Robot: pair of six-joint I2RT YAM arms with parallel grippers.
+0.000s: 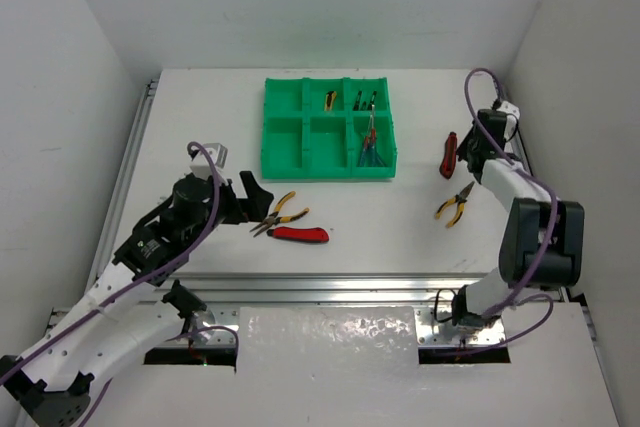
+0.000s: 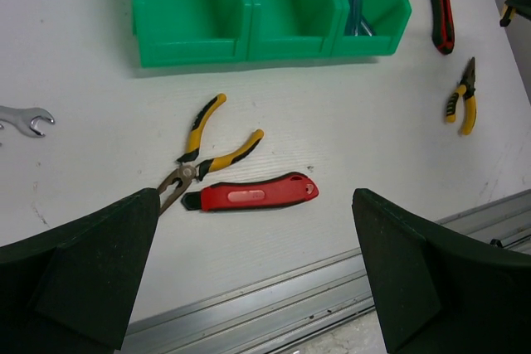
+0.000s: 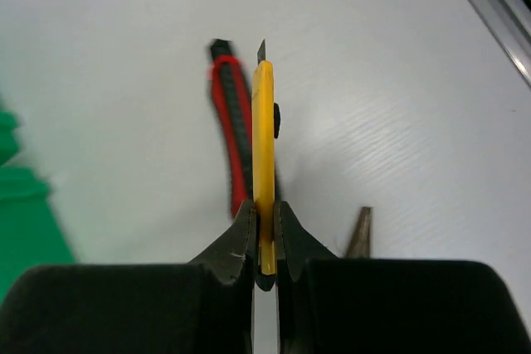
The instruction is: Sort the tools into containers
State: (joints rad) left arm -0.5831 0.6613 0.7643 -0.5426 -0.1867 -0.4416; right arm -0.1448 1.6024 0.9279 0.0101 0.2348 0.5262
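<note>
The right gripper carries this yellow utility knife across over the green tray's far middle section in the top view next and releases it, since a similar yellow knife lies there.
The green tray (image 1: 285,137) lies at the table's far middle. Its right compartments hold screwdrivers (image 1: 370,147) and a far one holds a small yellow knife (image 1: 329,100). My right gripper (image 3: 265,217) is shut on a yellow utility knife (image 3: 264,122), held edge-up just above a red-and-black knife (image 3: 232,122) to the tray's right. Pliers (image 1: 455,204) lie nearer. My left gripper (image 2: 255,198) hangs open above a red utility knife (image 2: 257,194), with yellow-handled pliers (image 2: 207,147) beside it.
A silver wrench (image 2: 25,119) lies to the left of the pliers. An aluminium rail (image 1: 330,287) runs along the table's near edge, and white walls close in the left, right and back sides.
</note>
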